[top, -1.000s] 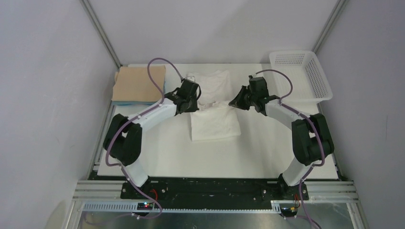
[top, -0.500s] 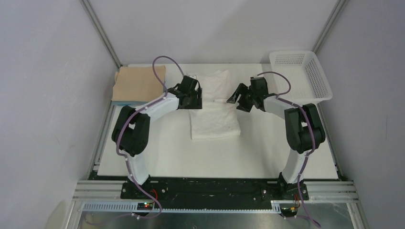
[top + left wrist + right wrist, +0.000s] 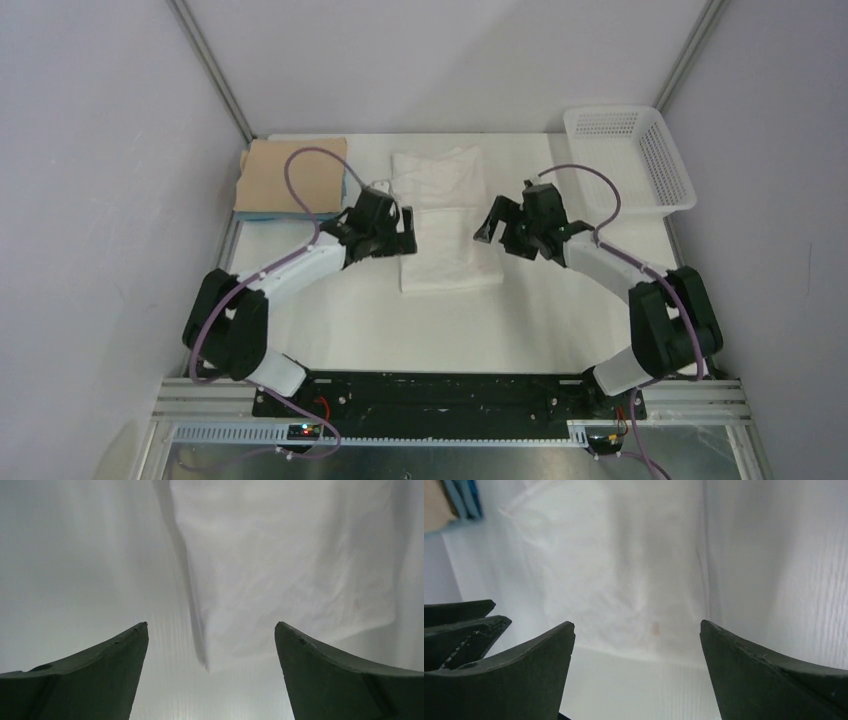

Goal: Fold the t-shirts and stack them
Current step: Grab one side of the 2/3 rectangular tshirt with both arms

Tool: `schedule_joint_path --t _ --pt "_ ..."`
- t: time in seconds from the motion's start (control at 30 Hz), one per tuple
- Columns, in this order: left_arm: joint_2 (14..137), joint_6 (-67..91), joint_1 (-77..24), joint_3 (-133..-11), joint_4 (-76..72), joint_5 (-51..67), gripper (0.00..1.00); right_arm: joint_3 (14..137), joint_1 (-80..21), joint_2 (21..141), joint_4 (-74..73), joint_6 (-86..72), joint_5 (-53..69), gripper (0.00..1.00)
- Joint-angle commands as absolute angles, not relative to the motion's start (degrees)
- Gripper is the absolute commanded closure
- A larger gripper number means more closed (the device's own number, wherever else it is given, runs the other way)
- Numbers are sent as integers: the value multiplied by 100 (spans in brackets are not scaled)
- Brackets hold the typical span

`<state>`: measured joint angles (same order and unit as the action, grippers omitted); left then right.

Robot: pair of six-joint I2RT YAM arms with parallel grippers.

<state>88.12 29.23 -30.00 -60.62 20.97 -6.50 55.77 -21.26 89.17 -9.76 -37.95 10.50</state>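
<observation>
Next, my open left gripper needs to draw back and down to close at the white t-shirt's near corner (image 3: 405, 290), which lies below the gripper and back toward the base.
The white wrinkly t-shirt (image 3: 445, 215) lies flat on the table (image 3: 560, 320) as a long folded strip running front to back. My left gripper (image 3: 404, 234) hovers at its left edge, open and empty. My right gripper (image 3: 488, 222) hovers at its right edge, also open and empty. In the left wrist view the white t-shirt (image 3: 290, 565) fills the upper right, and my left gripper (image 3: 211, 630) holds nothing. The right wrist view shows the white t-shirt (image 3: 624, 575) beyond my right gripper (image 3: 636, 627). The tan t-shirt (image 3: 290, 175) rests folded on the light blue t-shirt (image 3: 262, 214) at the back left.
A white perforated basket (image 3: 672, 170) stands at the back right corner. Grey walls and metal frame posts (image 3: 215, 80) close in the table on three sides. The left gripper's dark fingers (image 3: 459, 625) show at the left edge of the right wrist view.
Both grippers went from shut to open and let go of the white t-shirt. The lifted fold now lies flat, and both grippers have drawn back toward the near side.
</observation>
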Motion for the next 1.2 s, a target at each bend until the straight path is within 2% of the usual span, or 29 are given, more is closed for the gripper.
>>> schedule_joint_path --t 0.0,0.1,0.17,0.27,0.37,0.53,0.67,0.7,0.77,0.8,0.83,1.0,1.1,1.17 --pt "8287 3624 -3417 -5089 1857 -437 0 4820 -2275 8366 -1217 -3959 462 1" --pt "8151 3953 -3555 -4648 1591 -274 0 4448 -2317 8255 -1240 -4087 476 4" --pt "8130 4127 -3574 -4373 1457 -303 1 4287 -2369 8255 -1187 -4156 514 9" --pt "8174 4269 -3576 -4098 1209 -210 10 4110 -2440 8305 -1026 -4257 537 16" --pt "8269 4343 -3573 -4011 1092 -166 25 4049 -2470 8383 -935 -4317 561 25" --pt "8490 4379 -3575 -3944 866 -54 43 3972 -2502 8567 -773 -4390 542 39" --pt "8636 4425 -3575 -3824 570 293 65 3892 -2495 8674 -654 -4447 529 50" --pt "8694 4432 -3576 -3804 520 326 68 3854 -2500 8692 -585 -4456 510 52" --pt "8785 4438 -3577 -3816 481 260 81 3762 -2503 8738 -426 -4471 438 63" --pt "8822 4438 -3571 -3829 469 223 94 3736 -2504 8768 -337 -4471 408 71" --pt "8894 4434 -3574 -3847 449 217 97 3685 -2498 8839 -306 -4481 385 74" --pt "8928 4436 -3584 -3621 186 120 100 3452 -2540 8777 -100 -4483 468 94" --pt "8595 4422 -3663 -3285 40 56 100 3285 -2581 8532 -163 -4424 504 100" --pt "8291 4524 -3769 -3001 30 -207 100 3151 -2687 8257 -246 -4348 527 100"
